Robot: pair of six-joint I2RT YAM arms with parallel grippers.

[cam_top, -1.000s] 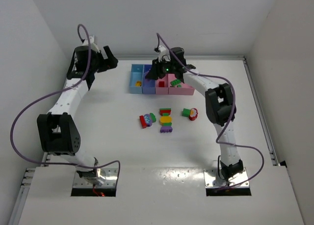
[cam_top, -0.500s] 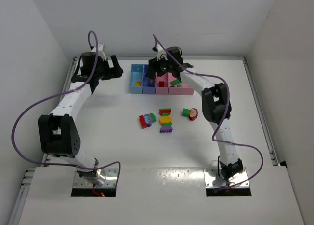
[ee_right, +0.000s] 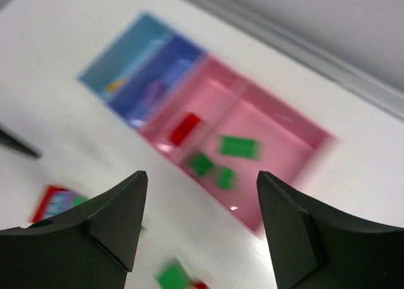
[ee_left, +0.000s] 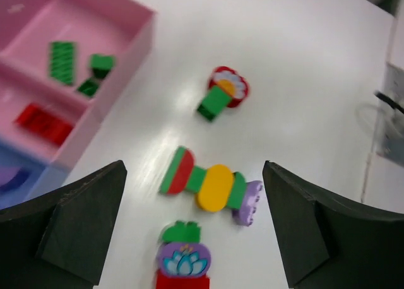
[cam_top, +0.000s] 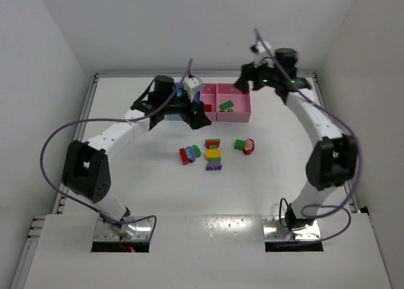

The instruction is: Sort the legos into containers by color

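Note:
Next, my left gripper lowers and moves to the right in the top view, where the flower's green brick lies below it, clear of other clumps.
Three multicoloured lego clumps lie on the white table: a red, purple and green one (cam_top: 189, 154), a long red, green, yellow and purple one (cam_top: 213, 154), and a green brick with a red flower (cam_top: 245, 145). My left gripper (cam_top: 194, 115) hangs open over the front of the containers. In its wrist view the long clump (ee_left: 213, 187) and the lotus clump (ee_left: 183, 260) lie below the empty gap of this gripper (ee_left: 196, 238). My right gripper (cam_top: 245, 82) is open and empty, high above the wide pink bin (cam_top: 235, 117). That bin holds green bricks (ee_right: 238, 147).
The narrower pink bin (ee_right: 203, 100) holds a red brick (ee_right: 185, 129). The periwinkle bin (ee_right: 180, 52) holds a purple piece (ee_right: 153, 90) and the light blue bin (ee_right: 142, 30) a yellow one (ee_right: 115, 85). In the top view my left arm covers both blue bins. Walls enclose the table.
My left arm has swung from the back left corner across to the front of the bins. My right gripper has opened and pulled up and to the right, away from the periwinkle bin.

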